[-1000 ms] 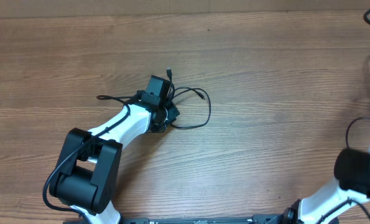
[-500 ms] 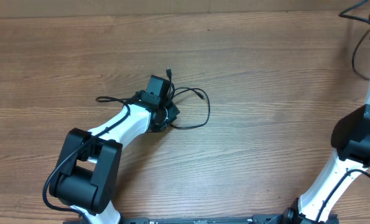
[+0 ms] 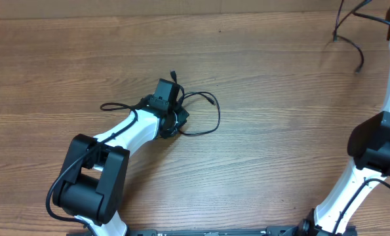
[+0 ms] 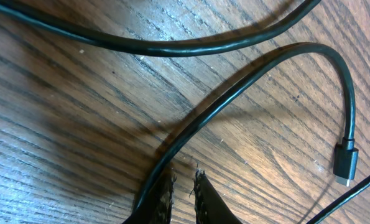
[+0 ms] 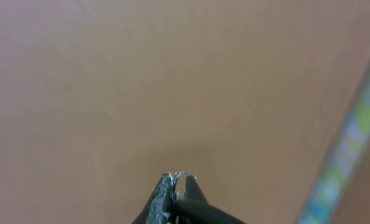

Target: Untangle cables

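I should next lower the black cable with my right gripper onto the bare wood below the gripper, near the table's far edge and clear of the tangle, and let it go there.
A tangle of thin black cables (image 3: 204, 113) lies on the wooden table (image 3: 280, 131) at centre left. My left gripper (image 3: 175, 113) is down on the tangle. In the left wrist view its jaws (image 4: 183, 177) are nearly together with bare wood between the tips. One cable (image 4: 265, 68) runs along the outside of the left finger and ends in a plug (image 4: 345, 163). My right gripper (image 5: 180, 179) is shut on a black cable (image 5: 209, 214), held high. That cable's loose end (image 3: 347, 40) hangs at the top right of the overhead view, where the gripper itself is out of frame.
The right arm (image 3: 378, 144) stands along the table's right edge and reaches up out of the overhead view. The left arm's base (image 3: 146, 231) is at the front left. A loose plug (image 3: 173, 74) sticks out behind the left gripper.
The right arm has swung up and back. The cable it holds has moved left at the top right of the overhead view. The left arm has stayed on the tangle.
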Controlling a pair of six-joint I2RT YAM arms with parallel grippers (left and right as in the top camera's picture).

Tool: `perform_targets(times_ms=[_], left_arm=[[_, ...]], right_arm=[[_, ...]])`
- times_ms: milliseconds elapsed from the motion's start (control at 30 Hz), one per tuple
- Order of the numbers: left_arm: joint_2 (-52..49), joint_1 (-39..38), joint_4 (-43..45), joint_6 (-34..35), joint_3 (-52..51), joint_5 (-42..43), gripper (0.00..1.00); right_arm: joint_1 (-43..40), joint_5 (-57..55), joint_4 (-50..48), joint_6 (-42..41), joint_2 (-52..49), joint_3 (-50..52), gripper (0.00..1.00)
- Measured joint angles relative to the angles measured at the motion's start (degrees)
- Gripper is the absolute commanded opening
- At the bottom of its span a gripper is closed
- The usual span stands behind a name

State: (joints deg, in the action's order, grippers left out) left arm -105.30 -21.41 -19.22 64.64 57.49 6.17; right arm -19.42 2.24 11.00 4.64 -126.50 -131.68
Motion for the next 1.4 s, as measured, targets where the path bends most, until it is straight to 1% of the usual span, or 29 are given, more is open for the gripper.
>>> perform_targets(times_ms=[200,233,267,300,400,467,500,533,600,667,700,733,833,933,1133,1267,1400], left_arm=[[0.0,0.0,0.0,0.2,0.0,0.0,0.14],[0.0,0.0,0.0,0.4,0.0,0.0,0.14],[0.0,0.0,0.0,0.4,0.0,0.0,0.14],[0.0,0.0,0.0,0.4,0.0,0.0,0.15],[0.0,0.0,0.3,0.8,0.1,0.1,0.19],[-0.1,0.0,0.5,1.0,0.1,0.2,0.2],[-0.1,0.0,0.5,1.0,0.1,0.3,0.21],[-0.1,0.0,0.6,1.0,0.2,0.4,0.22],[-0.1,0.0,0.6,1.1,0.2,0.5,0.22],[-0.1,0.0,0.6,1.0,0.2,0.7,0.29],[-0.1,0.0,0.7,0.8,0.3,0.9,0.3],[-0.1,0.0,0.7,0.7,0.4,1.2,0.3],[-0.3,0.0,0.7,-0.9,0.4,2.4,0.12],[-0.9,0.0,1.3,-4.2,0.4,4.6,0.04],[-0.8,0.0,-0.9,-12.6,0.4,8.0,0.05],[2.0,0.0,-5.3,-17.4,0.4,8.2,0.04],[8.7,-0.3,-10.4,-20.3,0.4,6.2,0.04]], right_arm=[[-3.4,-1.7,13.2,0.0,-7.1,-0.8,0.04],[-3.8,-2.1,15.4,0.0,-8.9,-0.8,0.06],[-4.1,-2.5,16.9,-0.1,-10.5,-0.8,0.11],[-4.3,-2.8,18.5,-0.5,-12.0,-0.7,0.19],[-4.3,-3.5,22.7,-0.8,-15.0,0.0,0.57],[-4.1,-4.0,24.5,-1.1,-15.5,0.1,0.74],[-4.0,-4.1,25.3,-1.1,-15.5,0.1,0.88],[-3.8,-4.2,25.7,-1.6,-15.3,0.0,0.98],[-3.4,-4.4,27.2,-1.6,-14.4,0.0,1.0],[-3.0,-4.6,28.7,-1.8,-13.4,0.0,1.0],[-2.7,-4.6,29.2,-2.0,-12.9,0.0,1.0],[-2.4,-4.7,29.9,-2.2,-12.0,0.0,1.0],[-1.3,-4.7,32.4,-2.6,-8.3,0.0,1.0],[0.5,-4.8,36.7,-4.1,-3.0,0.0,1.0],[5.3,-1.5,47.1,-9.1,6.1,-0.9,1.0],[8.6,4.5,55.2,-12.4,6.7,-0.9,1.0],[12.2,11.3,60.9,-14.1,5.9,1.6,1.0]])
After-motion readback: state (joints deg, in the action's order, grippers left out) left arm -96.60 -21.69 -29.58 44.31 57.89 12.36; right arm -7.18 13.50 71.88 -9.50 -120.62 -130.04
